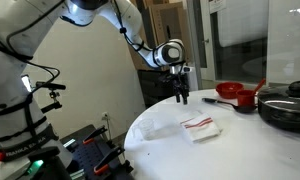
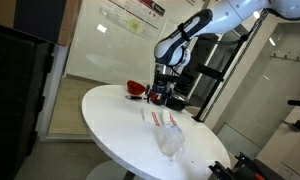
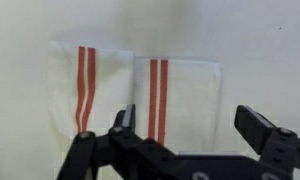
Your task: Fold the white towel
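Observation:
My open gripper shifts and lowers onto the towel's flat, unfolded edge next, since that edge lies below my gripper and to its right in the wrist view.
The white towel lies folded on the round white table, its red stripes showing. It also shows in an exterior view and in the wrist view, where two pairs of red stripes lie side by side. My gripper hangs above the table, behind and above the towel, apart from it. In the wrist view my gripper is open and empty, with the towel below between the fingers. It also shows in an exterior view.
A red pot and a black pan stand at the far side of the table. A clear glass object stands near the towel. A glass wall is behind the table.

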